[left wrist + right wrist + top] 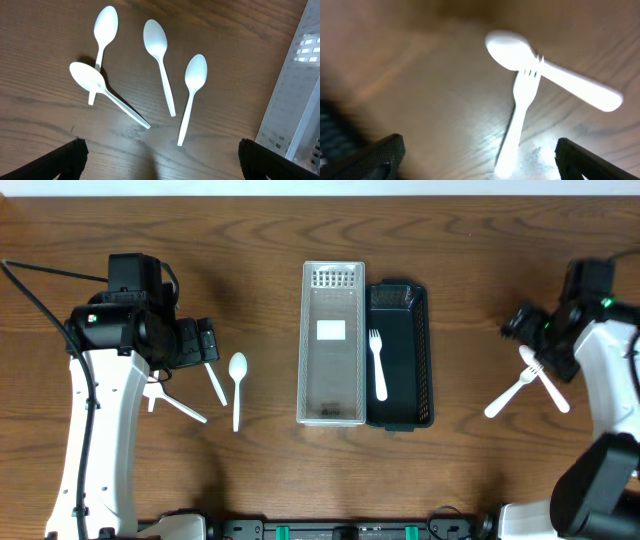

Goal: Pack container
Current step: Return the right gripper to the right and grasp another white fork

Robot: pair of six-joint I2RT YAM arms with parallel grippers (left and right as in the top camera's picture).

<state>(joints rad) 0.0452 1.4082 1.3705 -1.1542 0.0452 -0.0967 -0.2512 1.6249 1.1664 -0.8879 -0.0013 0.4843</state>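
The neck of the white fork point(519, 386) point(521, 109) lies clear of the spoon crossed under the fork's tines, so I need to move my right gripper down onto that neck, still open.
A pale slotted container point(332, 345) stands at the table's middle, with a black container point(422, 355) touching its right side. A white fork point(377, 363) lies in the black one. Several white spoons point(237, 385) lie loose at the left and show in the left wrist view point(192, 92). My left gripper point(203, 340) is open and empty above them point(160, 162). At the right, a white fork point(510, 395) lies crossed with a white spoon point(548, 385). In the right wrist view the fork point(517, 120) and spoon point(550, 70) are blurred. My right gripper point(522, 325) is open and empty point(480, 160).
The pale container's wall shows at the right edge of the left wrist view point(295, 90). A dark blurred shape, probably the black container, is at the left edge of the right wrist view point(332, 130). The table is brown wood point(470, 260).
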